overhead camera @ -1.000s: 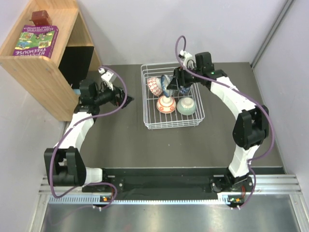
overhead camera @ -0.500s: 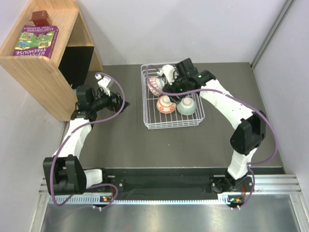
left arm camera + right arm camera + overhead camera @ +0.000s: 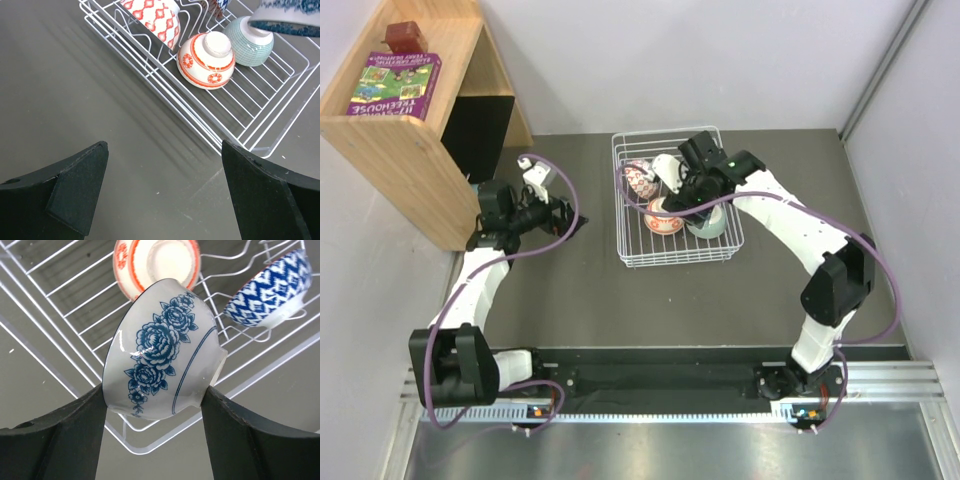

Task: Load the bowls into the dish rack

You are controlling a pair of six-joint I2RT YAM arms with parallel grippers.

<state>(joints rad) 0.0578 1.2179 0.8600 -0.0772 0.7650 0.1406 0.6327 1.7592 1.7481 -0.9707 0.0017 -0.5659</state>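
My right gripper lowers next, drawing back over the rack's near end.
The white wire dish rack point(image 3: 632, 250) stands at the back middle of the table. My right gripper point(image 3: 155, 395) is shut on a blue-and-white flowered bowl point(image 3: 162, 357) and holds it on its side above the rack, over its middle. In the top view my right gripper point(image 3: 692, 203) hangs over the orange-red and pale green bowls. In the rack are a red-and-white patterned bowl point(image 3: 152, 17) on its side among the prongs, an upturned orange-red bowl point(image 3: 206, 60), an upturned pale green bowl point(image 3: 248, 42) and a blue zigzag bowl point(image 3: 267, 290) on its side. My left gripper point(image 3: 164, 150) is open and empty over bare table left of the rack.
A wooden shelf unit point(image 3: 415, 150) with a purple book point(image 3: 395, 85) on top stands at the back left, beside my left arm. Grey walls close the table at the back and right. The table top point(image 3: 75, 90) is dark grey.
My right arm has swung from the rack's back edge toward its middle and near side, carrying the flowered bowl. My left arm has pulled back slightly to the left.
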